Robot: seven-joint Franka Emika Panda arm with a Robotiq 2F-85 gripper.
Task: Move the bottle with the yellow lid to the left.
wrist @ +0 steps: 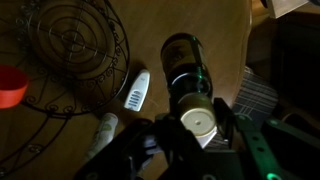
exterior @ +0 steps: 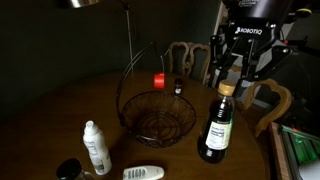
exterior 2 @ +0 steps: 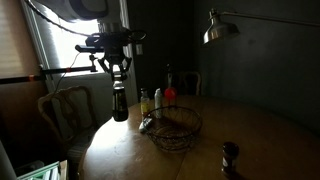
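The gripper carries the bottle past the remote next, down beside the dark jar near the white bottle, to release the cap. The tabletop there is clear.
The dark glass bottle (exterior: 217, 128) with a pale label hangs above the round wooden table. It shows in both exterior views (exterior 2: 120, 104) and from above in the wrist view (wrist: 184, 62). Its small yellowish cap (wrist: 197, 120) sits between the fingers of my gripper (wrist: 195, 122). The gripper (exterior: 227, 86) comes straight down over the neck (exterior 2: 119, 80) and is shut on the cap. The bottle's base does not touch the table.
A wire basket (exterior: 158, 115) sits mid-table next to the bottle (wrist: 70, 50). A white plastic bottle (exterior: 96, 148), a white remote (exterior: 143, 173) and a small dark jar (exterior: 68, 170) lie nearby. A red object (exterior: 160, 79) hangs from the basket's handle. Chairs (exterior: 272, 100) ring the table.
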